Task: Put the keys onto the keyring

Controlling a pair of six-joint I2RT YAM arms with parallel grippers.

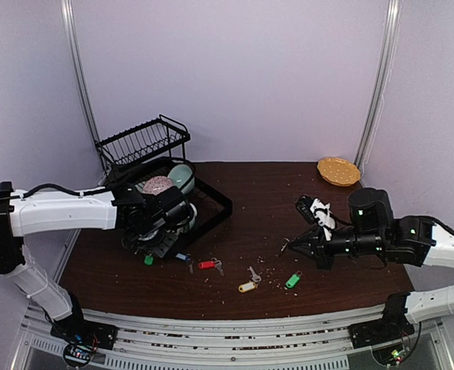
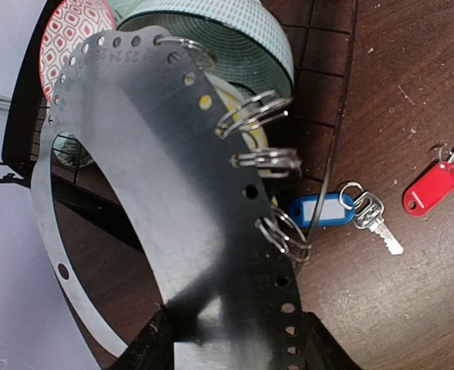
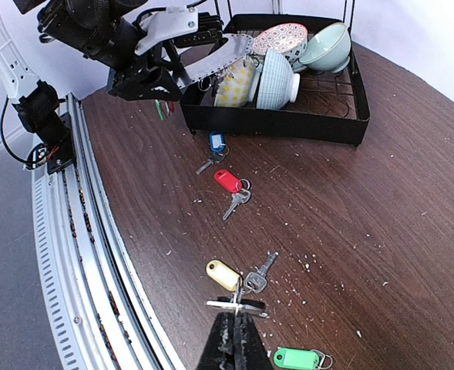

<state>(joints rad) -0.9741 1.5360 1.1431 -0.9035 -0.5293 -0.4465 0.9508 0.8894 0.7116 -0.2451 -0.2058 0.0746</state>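
Note:
I will next lower my left gripper toward the blue-tagged key, below it and to its right in the top view, and release the raised keyring there.
My left gripper (image 2: 230,339) is shut on the keyring (image 2: 157,177), a flat grey metal ring with holes and several wire split rings (image 2: 269,160) along its rim. It holds the keyring up beside the dish rack (image 1: 215,206). Loose keys lie on the table: blue-tagged (image 1: 183,257), red-tagged (image 1: 206,264), yellow-tagged (image 1: 247,287) and green-tagged (image 1: 292,280). My right gripper (image 3: 237,308) is shut on a small silver key piece seen edge-on. It hovers above the yellow-tagged key (image 3: 223,275). A green tag (image 1: 148,260) shows under the left gripper; I cannot tell what it hangs from.
The black dish rack (image 3: 288,127) holds several bowls (image 3: 277,77) right behind the keyring. A wire shelf (image 1: 142,142) stands behind it. A yellow-orange plate (image 1: 338,171) lies at the far right. White crumbs dot the brown table, whose metal front rail (image 3: 80,254) runs along its near edge.

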